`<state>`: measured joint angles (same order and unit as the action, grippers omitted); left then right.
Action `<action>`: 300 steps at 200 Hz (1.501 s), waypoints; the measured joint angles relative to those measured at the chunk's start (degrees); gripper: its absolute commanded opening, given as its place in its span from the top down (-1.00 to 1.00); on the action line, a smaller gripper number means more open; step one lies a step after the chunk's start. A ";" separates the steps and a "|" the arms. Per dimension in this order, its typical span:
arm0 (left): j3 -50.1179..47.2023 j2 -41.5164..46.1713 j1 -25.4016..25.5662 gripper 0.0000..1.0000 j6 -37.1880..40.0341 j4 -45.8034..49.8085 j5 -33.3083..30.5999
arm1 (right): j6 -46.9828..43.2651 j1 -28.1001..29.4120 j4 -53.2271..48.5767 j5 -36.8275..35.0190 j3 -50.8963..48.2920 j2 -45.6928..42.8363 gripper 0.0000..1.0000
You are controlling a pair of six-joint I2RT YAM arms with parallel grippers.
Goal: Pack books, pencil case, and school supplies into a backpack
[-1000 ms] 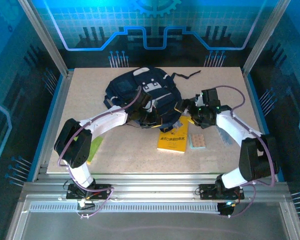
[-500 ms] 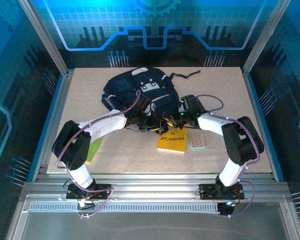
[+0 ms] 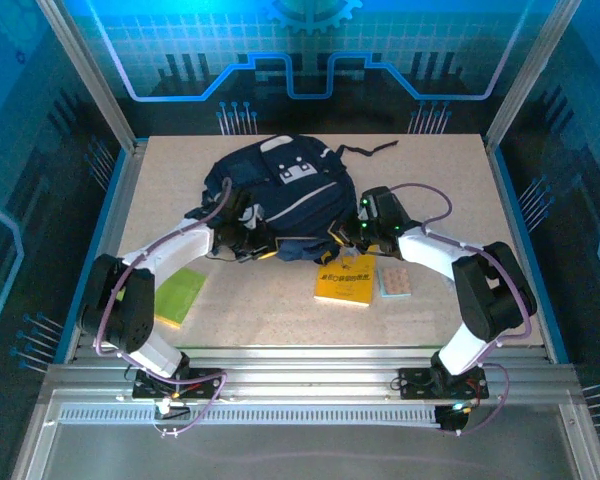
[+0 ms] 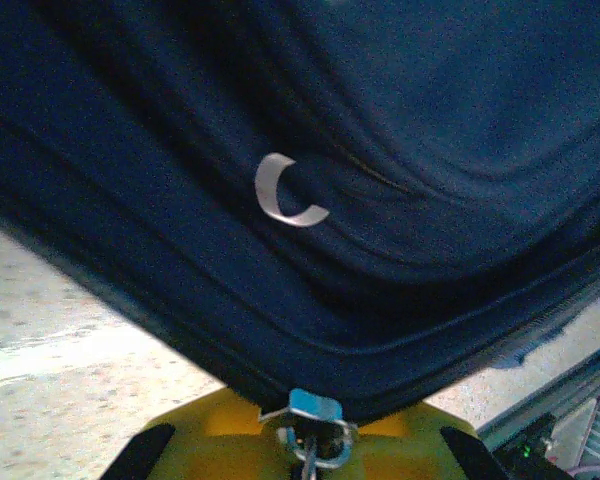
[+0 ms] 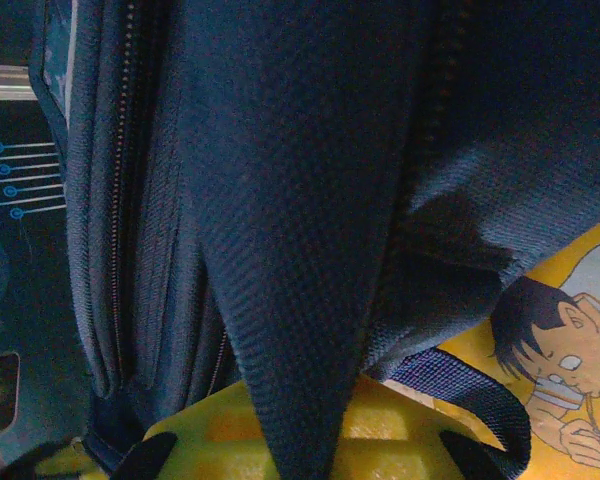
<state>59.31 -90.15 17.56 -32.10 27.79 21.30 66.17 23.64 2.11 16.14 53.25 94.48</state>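
The zipper pull should next be drawn outward along the backpack's side edge by my left gripper and then let go, because that edge runs outward from the gripper.
The navy backpack lies at the table's middle back. My left gripper is at its near left edge, shut on a metal zipper pull at the bag's seam. At the bag's near right edge, my right gripper is shut on a fold of the backpack fabric. The orange-yellow book lies just in front of the bag, and its cartoon cover shows beside the right jaws. The lime green book lies at the near left. A tan dotted pad rests right of the yellow book. The pencil case is hidden.
A black strap trails from the backpack toward the back right. A metal frame rail runs along the table's near edge. Both arms arch over the table's front half, one on each side of the yellow book.
My right gripper swung in from the right and shut on the backpack's fabric. My left arm pulled leftward with the zipper pull, and the bag's near edge shifted with it.
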 measured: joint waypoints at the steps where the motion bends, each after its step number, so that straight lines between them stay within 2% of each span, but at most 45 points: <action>1: 0.00 0.00 -0.13 1.00 0.11 0.07 0.00 | 0.00 0.02 0.00 0.02 0.00 0.00 1.00; 29: 0.68 -1.25 -5.46 1.00 3.50 1.84 -0.39 | -0.85 0.85 0.09 0.35 0.00 0.00 1.00; 67: 6.05 -9.20 -11.47 1.00 5.84 3.65 -0.63 | -1.92 1.51 0.50 -0.79 0.02 -0.02 1.00; 100: 15.96 -15.50 -12.66 1.00 8.85 7.80 -0.87 | -3.06 1.97 0.57 -2.62 1.42 -0.02 1.00; 137: 23.47 -16.55 -13.35 1.00 13.14 13.86 0.94 | -5.07 1.97 -0.20 -4.24 3.10 -0.09 1.00; 182: 24.85 -16.63 -14.01 1.00 17.59 22.03 1.86 | -8.83 2.03 -3.58 -5.20 6.03 0.07 1.00; 235: 26.84 -19.56 -13.49 1.00 26.64 28.72 -5.81 | -13.64 3.21 -5.57 -5.44 8.48 2.58 1.00; 300: 28.44 -21.27 -14.45 1.00 41.53 26.49 -14.82 | -19.34 3.21 -7.56 -5.60 12.50 4.57 1.00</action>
<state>87.74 -111.42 3.11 9.43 54.28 6.48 46.83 26.85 -5.45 10.55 65.76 99.04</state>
